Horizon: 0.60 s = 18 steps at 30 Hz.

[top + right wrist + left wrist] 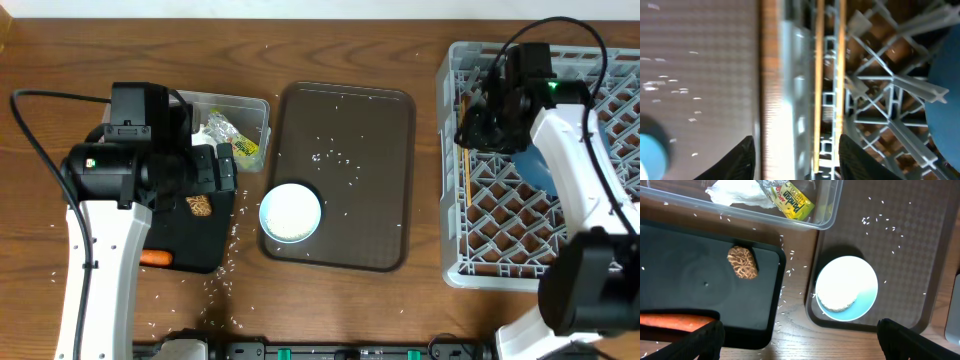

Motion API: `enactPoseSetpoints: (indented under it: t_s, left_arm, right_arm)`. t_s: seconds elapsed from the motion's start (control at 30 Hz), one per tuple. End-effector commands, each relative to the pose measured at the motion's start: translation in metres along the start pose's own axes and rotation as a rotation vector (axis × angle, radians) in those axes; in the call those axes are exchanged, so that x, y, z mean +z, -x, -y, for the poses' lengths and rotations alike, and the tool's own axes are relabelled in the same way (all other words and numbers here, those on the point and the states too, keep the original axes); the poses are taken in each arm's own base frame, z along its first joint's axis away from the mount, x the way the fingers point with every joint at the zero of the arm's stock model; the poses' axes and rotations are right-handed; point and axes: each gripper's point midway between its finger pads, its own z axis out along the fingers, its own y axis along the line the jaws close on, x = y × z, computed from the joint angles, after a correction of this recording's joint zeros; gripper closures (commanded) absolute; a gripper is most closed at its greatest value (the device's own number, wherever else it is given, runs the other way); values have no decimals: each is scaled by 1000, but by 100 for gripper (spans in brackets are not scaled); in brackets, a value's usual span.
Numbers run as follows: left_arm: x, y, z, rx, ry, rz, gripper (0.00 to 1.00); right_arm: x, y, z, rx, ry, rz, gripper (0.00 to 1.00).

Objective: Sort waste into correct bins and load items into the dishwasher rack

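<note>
I need to bring my left gripper down and to the right in the overhead view, onto the bowl's rack-side rim [319, 218], because the open serving tray [370, 130] leaves room beside it.
The grey dishwasher rack [500, 250] stands at the right and holds the dark-blue dish [541, 168] and the wooden chopsticks [465, 180]. My right gripper [470, 130] hangs open over the rack's left edge; its wrist view [797, 165] shows the chopsticks [819, 75] lying in the rack [880, 100]. The light-blue bowl [291, 212] sits on the brown serving tray [370, 130]. My left gripper [225, 170] is open and empty [800, 347]. The clear tub [825, 222] holds the tissue [735, 192] and wrapper [792, 200]. The black tray [690, 280] holds the brown lump [742, 262] and carrot [672, 322]. No cups show.
Rice grains [880, 222] lie scattered on the serving tray [900, 255] and on the wooden table around the black tray [215, 280]. The bowl [846, 287] sits at the serving tray's front left corner.
</note>
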Motion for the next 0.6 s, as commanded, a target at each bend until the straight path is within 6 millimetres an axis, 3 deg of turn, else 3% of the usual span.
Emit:
enactPoseSetpoints:
  t_s: [0.0,0.17,0.27,0.33,0.43,0.57]
  left_arm:
    - [-3,3,-3,-9,13,12,2]
    - [-3,4,-2,-8,12,17,2]
    - [-4,17,3,-1,-17,65,2]
    - [-5,16,18,3,-104,59,2]
    - [-7,12,42,27,-232,36,2]
    - [0,-8,58,73,-254,-45,2]
  right_arm:
    - [-62,15,-30,-33,114,169,51]
    - [-135,14,-45,-71,152,367,45]
    - [-178,4,-51,-96,167,477,30]
    - [-202,-5,-53,-109,173,537,21]
    - [-230,-19,-55,-123,178,608,12]
    - [-249,-33,-52,-70,173,651,5]
